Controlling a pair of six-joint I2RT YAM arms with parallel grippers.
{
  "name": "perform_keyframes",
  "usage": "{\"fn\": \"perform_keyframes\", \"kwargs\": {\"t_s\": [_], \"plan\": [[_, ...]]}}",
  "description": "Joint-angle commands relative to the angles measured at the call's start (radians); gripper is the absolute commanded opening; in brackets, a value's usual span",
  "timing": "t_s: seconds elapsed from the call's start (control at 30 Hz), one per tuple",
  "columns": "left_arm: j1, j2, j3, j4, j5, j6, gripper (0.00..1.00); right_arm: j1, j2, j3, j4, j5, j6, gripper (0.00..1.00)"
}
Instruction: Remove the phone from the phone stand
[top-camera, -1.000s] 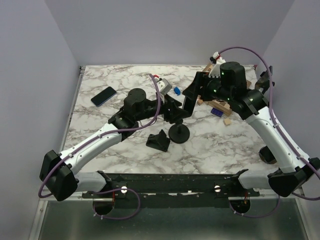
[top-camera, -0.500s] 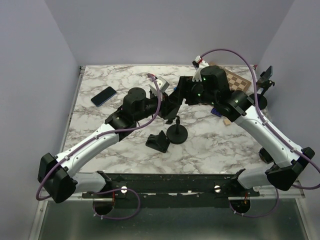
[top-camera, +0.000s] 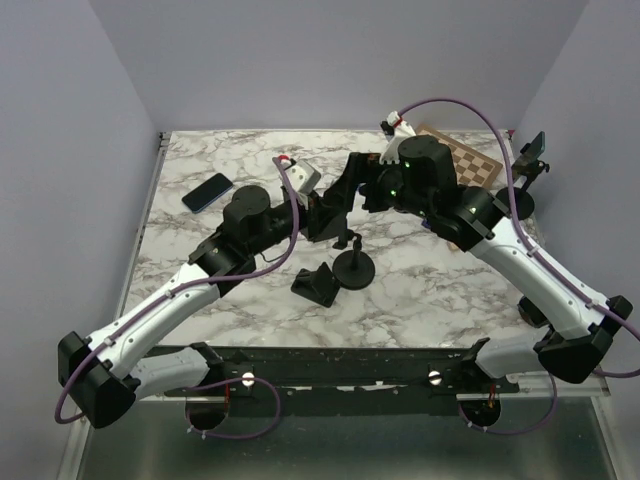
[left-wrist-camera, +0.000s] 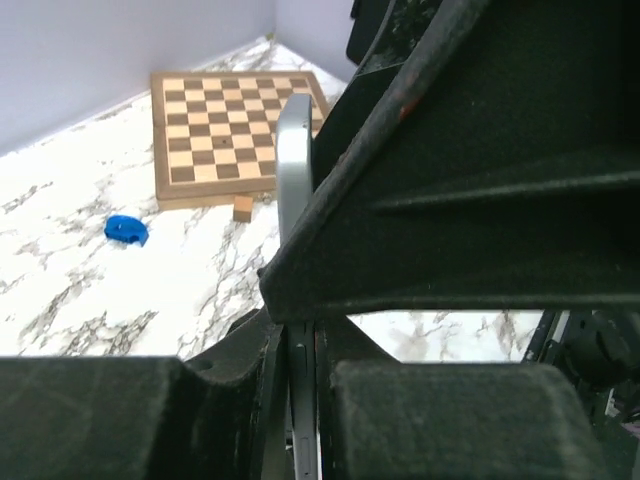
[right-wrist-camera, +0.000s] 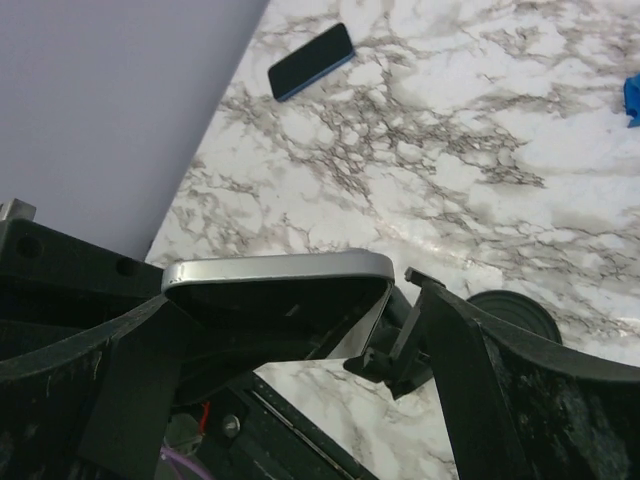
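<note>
My left gripper will carry the silver-edged phone to the left in the top view next. Then it will lower the phone onto open marble beside the dark blue phone.
The phone (left-wrist-camera: 295, 190), silver-edged, stands edge-on above the phone stand (top-camera: 355, 266), a black stem on a round base (right-wrist-camera: 515, 312). My left gripper (left-wrist-camera: 300, 400) is shut on the phone's lower part, one finger on each face. My right gripper (right-wrist-camera: 300, 300) is open, and its fingers straddle the phone's (right-wrist-camera: 280, 270) top edge without touching it. The stand's black clamp (right-wrist-camera: 405, 335) sits close against the phone's side. In the top view both grippers, left (top-camera: 325, 212) and right (top-camera: 350, 185), meet over the stand and hide the phone.
A second, dark blue phone (top-camera: 207, 191) lies flat at the far left. A small black wedge (top-camera: 317, 282) sits just left of the stand's base. A chessboard (top-camera: 462, 158) lies at the back right, with a blue object (left-wrist-camera: 126, 229) and a wooden block (left-wrist-camera: 243, 208) near it.
My right arm swung left from the chessboard to the stand and opened its jaws wider. My left gripper closed on the phone, and that arm drew slightly back to the left.
</note>
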Motion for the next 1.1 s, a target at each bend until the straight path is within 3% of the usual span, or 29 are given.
{"fn": "perform_keyframes", "kwargs": {"t_s": [0.0, 0.27, 0.4, 0.6, 0.7, 0.9, 1.07], "plan": [[-0.012, -0.119, -0.023, 0.153, -0.024, 0.002, 0.00, 0.009, -0.075, -0.036, 0.091, 0.105, 0.031, 1.00], [0.038, -0.240, -0.138, 0.165, -0.542, -0.137, 0.00, 0.009, -0.281, -0.188, 0.207, 0.329, 0.073, 1.00], [0.104, -0.225, -0.138, 0.161, -0.494, -0.169, 0.00, 0.008, -0.333, -0.233, 0.247, 0.357, 0.065, 1.00], [0.251, -0.188, -0.139, -0.068, -0.682, -0.521, 0.00, 0.008, -0.329, -0.223, 0.220, 0.347, 0.051, 1.00], [0.370, -0.159, -0.189, -0.093, -0.632, -0.688, 0.00, 0.009, -0.325, -0.226, 0.208, 0.335, 0.048, 1.00], [0.572, -0.047, -0.282, -0.047, -0.389, -0.960, 0.00, 0.008, -0.338, -0.227, 0.174, 0.331, 0.046, 1.00], [0.715, 0.132, -0.411, 0.206, -0.146, -1.139, 0.00, 0.008, -0.364, -0.236, 0.165, 0.350, 0.044, 1.00]]}}
